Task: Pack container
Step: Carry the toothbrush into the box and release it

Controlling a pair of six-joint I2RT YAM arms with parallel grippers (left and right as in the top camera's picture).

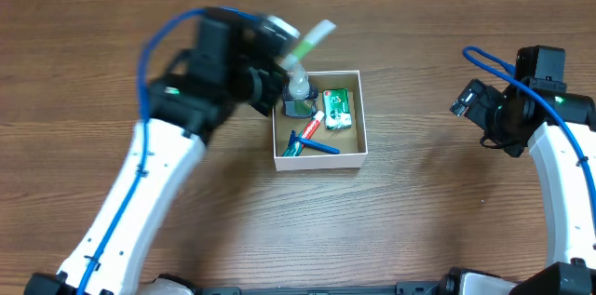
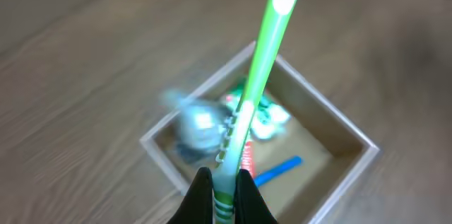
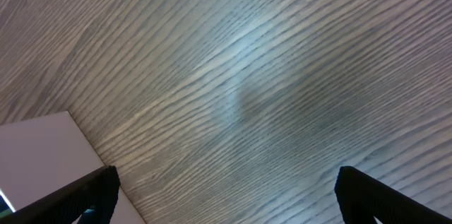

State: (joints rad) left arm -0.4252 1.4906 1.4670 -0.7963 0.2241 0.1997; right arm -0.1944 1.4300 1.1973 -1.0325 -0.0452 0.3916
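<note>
My left gripper needs to lower the toothbrush past the bottle and back over the near end of the box, because there is room on the open part of the box's bottom beside the blue stick [image 1: 321,146].
The container [image 1: 363,141] is a small square white cardboard box with a brown inside, at the table's middle. It holds a green packet [image 1: 337,109], a red-and-white tube [image 1: 311,128], a blue stick [image 1: 321,146] and a small dark bottle [image 1: 298,104]. My left gripper [image 1: 279,86] is shut on a long green toothbrush [image 1: 312,42] and holds it above the box's left rear corner. In the left wrist view the toothbrush [image 2: 261,68] runs up from the shut fingers [image 2: 224,185] over the box [image 2: 353,155]. My right gripper [image 3: 226,185] is open and empty above bare table, right of the box.
A white wall of the box [image 3: 42,153] shows at the lower left of the right wrist view. The wood table [image 1: 438,221] surrounds the box. My right arm [image 1: 521,100] is at the far right.
</note>
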